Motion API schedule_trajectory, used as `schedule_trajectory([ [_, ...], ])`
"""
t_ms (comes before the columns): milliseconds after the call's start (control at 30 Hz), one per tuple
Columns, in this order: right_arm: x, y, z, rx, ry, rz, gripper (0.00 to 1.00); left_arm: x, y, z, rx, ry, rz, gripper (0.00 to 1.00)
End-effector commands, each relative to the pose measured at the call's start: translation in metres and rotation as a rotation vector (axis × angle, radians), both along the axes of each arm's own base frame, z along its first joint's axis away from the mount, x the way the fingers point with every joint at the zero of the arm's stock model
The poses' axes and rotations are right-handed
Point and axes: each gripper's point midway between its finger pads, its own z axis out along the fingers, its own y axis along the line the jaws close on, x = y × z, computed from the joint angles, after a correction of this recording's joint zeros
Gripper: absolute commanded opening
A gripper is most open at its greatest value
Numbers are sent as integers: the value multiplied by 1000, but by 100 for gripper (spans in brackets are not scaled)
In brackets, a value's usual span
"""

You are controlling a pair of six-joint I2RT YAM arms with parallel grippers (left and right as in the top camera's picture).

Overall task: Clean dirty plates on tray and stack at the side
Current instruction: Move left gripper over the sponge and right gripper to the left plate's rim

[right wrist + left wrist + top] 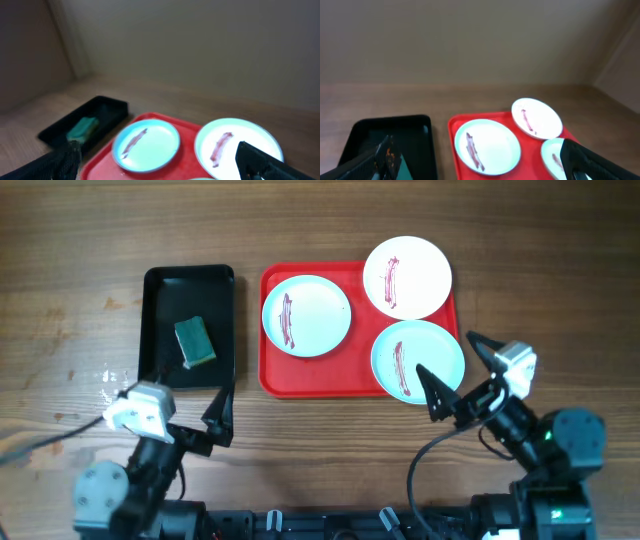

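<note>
My right gripper is to go outward and to the left in the overhead view, then down onto the farther mint plate's rim (pixel 349 316) (pixel 178 144) opposite its streak, where bare tray shows.
The red tray (pixel 275 375) holds three plates, each with a dark red streak: a mint plate (pixel 306 315) at its left, a white plate (pixel 407 276) at its far right corner, and a second mint plate (pixel 418 360) at its near right. My left gripper (pixel 175 408) is open and empty, at the near end of the black tray. My right gripper (pixel 448 360) is open and empty, over the near-right mint plate's edge. The left wrist view shows the left mint plate (pixel 487 146) and the white plate (pixel 536 117). The right wrist view shows both too (pixel 146 145), (pixel 235 142).
A black tray (pixel 160 290) left of the red tray holds a green sponge (pixel 195 340); both show in the right wrist view (pixel 107 112), (pixel 82 128). Bare wooden table (pixel 540 260) lies right of the red tray and along the front.
</note>
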Motion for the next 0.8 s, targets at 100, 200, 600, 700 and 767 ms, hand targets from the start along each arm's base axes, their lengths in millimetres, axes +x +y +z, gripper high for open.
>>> schedule_trajectory([
  [100, 9, 12, 39, 19, 124, 92, 100, 11, -9, 34, -6, 217, -41, 100],
  [200, 17, 12, 46, 0, 194, 96, 100, 22, -8, 39, 5, 339, -30, 100],
  [600, 59, 15, 25, -44, 551, 150, 100, 72, -5, -5, 66, 871, 19, 100],
  [700, 68, 17, 15, 22, 637, 135, 100, 79, -10, -24, 56, 951, -6, 100],
  [767, 75, 19, 12, 33, 643, 152, 99, 85, -13, -32, 51, 985, -17, 100],
])
